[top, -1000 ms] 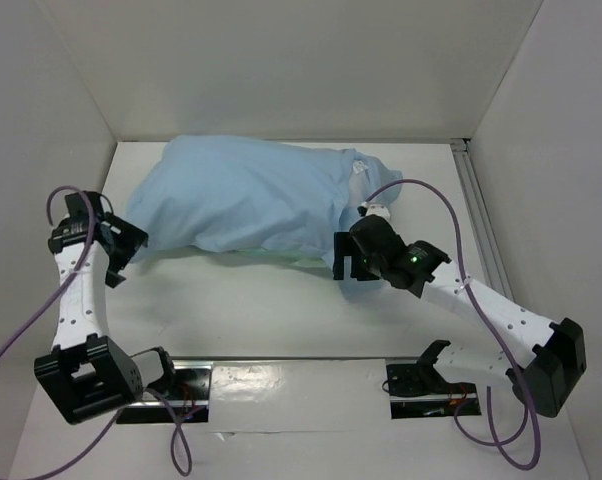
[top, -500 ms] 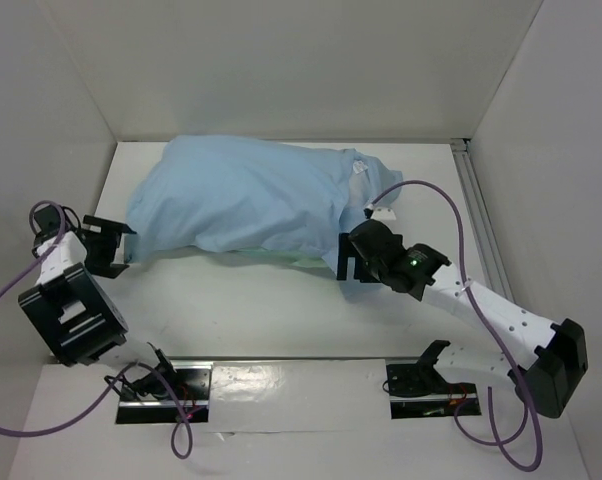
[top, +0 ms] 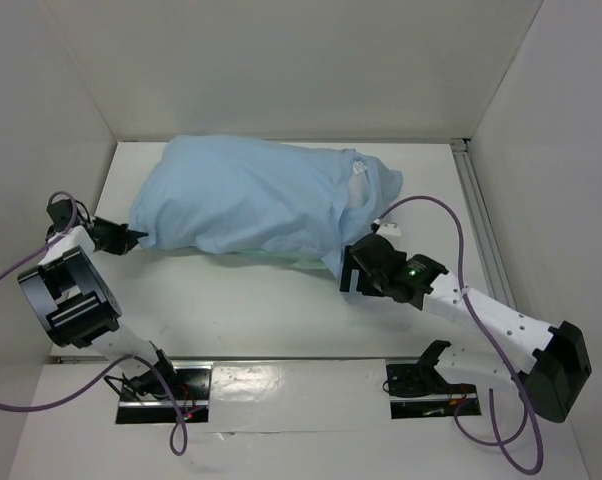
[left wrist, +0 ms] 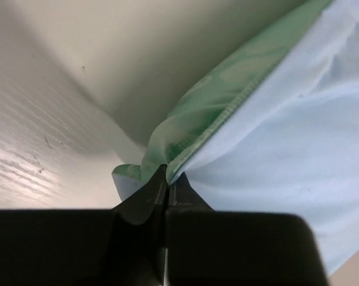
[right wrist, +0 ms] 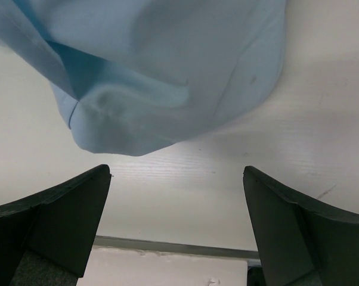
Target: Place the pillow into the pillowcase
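I should next lift the pinched pillowcase corner in my left gripper almost straight up, high above the table, so the pillowcase's green bottom turns up. Then I should let go.
The light blue pillowcase [top: 246, 200] lies bulging across the back of the table, with a green edge along its underside. A pale patch of the cloth shows near its right end; no pillow [top: 358, 192] is inside the cloth. My left gripper [top: 129, 238] is shut on the pillowcase's left corner. The left wrist view shows that gripper [left wrist: 166, 174] pinching the corner where the pillowcase's green and blue faces [left wrist: 275, 149] meet. My right gripper [top: 353, 281] stands open just in front of the lower right corner. In the right wrist view the blue cloth [right wrist: 167, 71] lies beyond the right gripper [right wrist: 176, 170], with nothing between its fingers.
White walls enclose the table on three sides. A metal rail [top: 478, 215] runs along the right edge. Purple cables [top: 436, 215] loop from both arms. The shiny base strip [top: 281, 385] crosses the near edge.
My left arm folded back and its gripper closed on the pillowcase's left corner. The right gripper drew slightly toward the near side, staying open.
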